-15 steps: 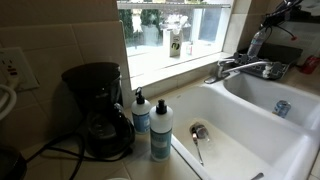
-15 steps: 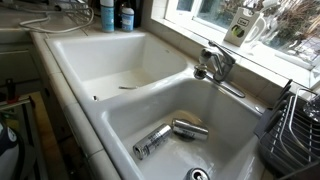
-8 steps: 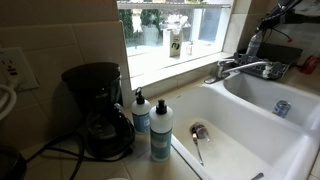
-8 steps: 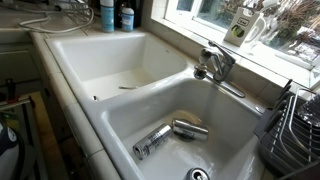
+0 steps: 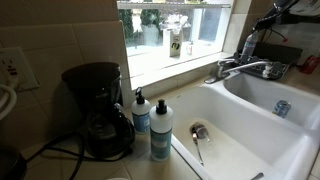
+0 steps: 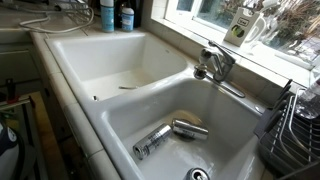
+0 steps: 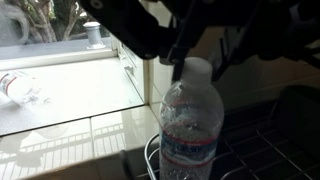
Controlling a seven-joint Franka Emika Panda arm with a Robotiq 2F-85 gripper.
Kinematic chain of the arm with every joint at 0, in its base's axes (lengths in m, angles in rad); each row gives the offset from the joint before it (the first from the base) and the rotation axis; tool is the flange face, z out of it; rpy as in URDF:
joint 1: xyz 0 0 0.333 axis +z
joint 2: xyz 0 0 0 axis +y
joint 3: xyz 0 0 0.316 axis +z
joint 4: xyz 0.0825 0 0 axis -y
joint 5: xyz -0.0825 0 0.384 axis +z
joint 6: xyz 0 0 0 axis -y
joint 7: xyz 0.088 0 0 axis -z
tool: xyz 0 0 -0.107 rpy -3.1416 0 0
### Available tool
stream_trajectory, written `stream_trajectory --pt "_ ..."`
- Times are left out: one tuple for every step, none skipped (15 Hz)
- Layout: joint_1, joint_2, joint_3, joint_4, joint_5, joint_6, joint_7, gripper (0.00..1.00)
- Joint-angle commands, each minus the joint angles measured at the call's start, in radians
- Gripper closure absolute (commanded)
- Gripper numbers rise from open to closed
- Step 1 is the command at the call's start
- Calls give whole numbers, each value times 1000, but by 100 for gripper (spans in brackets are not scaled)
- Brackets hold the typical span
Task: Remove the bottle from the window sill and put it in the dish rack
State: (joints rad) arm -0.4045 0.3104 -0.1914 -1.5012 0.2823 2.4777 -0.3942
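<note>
I should next lower the upright bottle in my gripper a little, in among the wires of the dark wire dish rack below, where it can stand. Then I should let go of the bottle's neck.
My gripper [image 7: 200,60] comes in from the top of the wrist view and is shut on the neck of the bottle [image 7: 192,125], a clear plastic bottle with a pale cap. The bottle hangs upright just above the dark wire dish rack [image 7: 268,150]. In an exterior view the bottle [image 5: 249,43] hangs under the dark gripper [image 5: 262,22] at the far right, past the end of the bright window sill [image 5: 165,63]. The sill also shows as a pale ledge in the wrist view [image 7: 70,100]. The dish rack [image 6: 296,122] shows at the right edge of an exterior view; the bottle is above it.
A white bottle with a dark-and-yellow label [image 5: 175,42] stands on the sill. The faucet [image 5: 243,69] stands behind the white double sink [image 6: 120,100], which holds three cans [image 6: 168,135]. A coffee maker [image 5: 98,108] and pump soap bottles [image 5: 152,122] stand on the counter.
The gripper and the bottle have shifted slightly to the left in the exterior view. Nothing else has moved.
</note>
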Motion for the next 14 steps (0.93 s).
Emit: stream_trajectory --pt "-7 -10 17 -34 -2 33 -10 92" --pt "-8 -8 18 -34 -1 29 -8 92" --pt "-8 -8 18 -35 -3 25 -7 92" --pt "-7 -9 18 -37 -5 22 -4 92" --pt "-7 -9 16 -40 -7 23 -3 92" --pt "-8 -8 15 -42 -8 22 -1 92" --pt "-9 -7 16 -43 -5 25 -2 92" --pt "-10 -5 15 -44 -4 25 -1 92" --pt "-11 -3 15 -43 -3 23 0 92" --pt "-13 -2 16 -43 0 23 -1 92" --pt "-14 0 16 -43 -1 23 1 92" --pt "-14 2 15 -41 -4 22 3 92" --pt "-14 3 14 -40 -5 19 4 92" --pt "-14 5 15 -40 -5 19 3 92"
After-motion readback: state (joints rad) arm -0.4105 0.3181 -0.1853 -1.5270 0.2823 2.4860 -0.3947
